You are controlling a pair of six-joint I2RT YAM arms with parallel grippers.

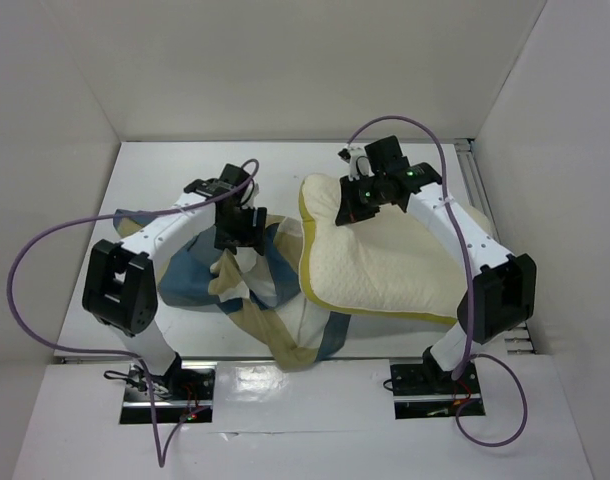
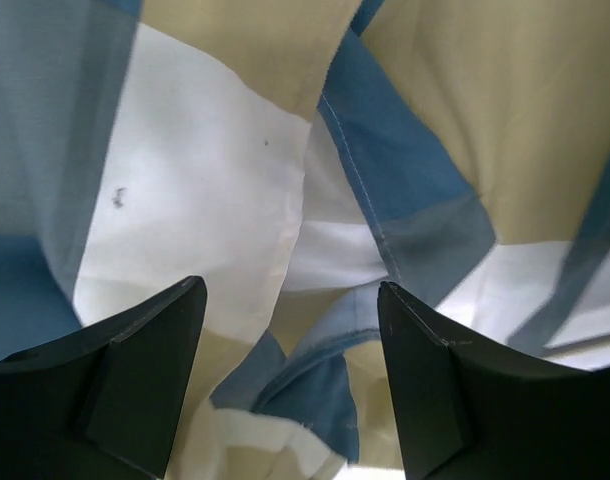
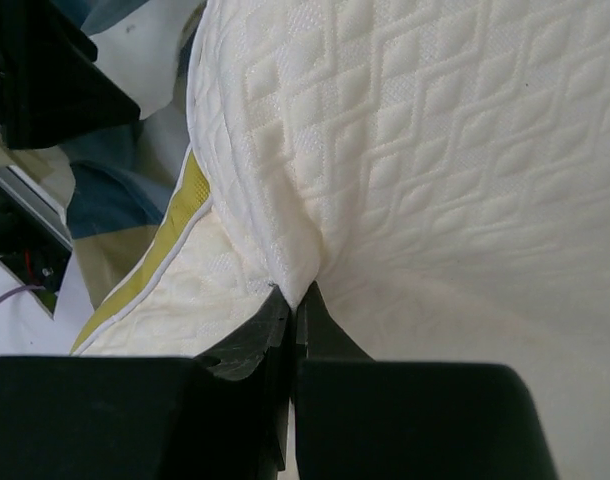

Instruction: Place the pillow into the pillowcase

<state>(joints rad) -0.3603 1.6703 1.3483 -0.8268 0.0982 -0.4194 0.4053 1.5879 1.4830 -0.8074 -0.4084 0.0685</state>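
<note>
My left gripper lowers its spread fingers around the pillowcase's white edge (image 2: 298, 180) beside the tan patch next, since that edge lies below it, free above other folds.
The cream quilted pillow (image 1: 385, 270) with its yellow edge band lies at centre right of the table. My right gripper (image 1: 357, 203) is shut on a pinched fold of the pillow (image 3: 405, 130) near its far left corner; the fold rises between the closed fingertips (image 3: 283, 312). The blue, tan and cream checked pillowcase (image 1: 250, 290) lies crumpled at centre left, partly under the pillow's near left edge. Directly above that cloth, my left gripper (image 1: 240, 232) stands open. In the left wrist view, folds of the pillowcase (image 2: 315, 200) fill the frame beyond the spread fingers (image 2: 135, 370), with nothing held.
White walls enclose the table on the left, back and right. Purple cables loop from both arms. The left arm's base (image 1: 165, 385) and the right arm's base (image 1: 435, 385) sit at the near edge.
</note>
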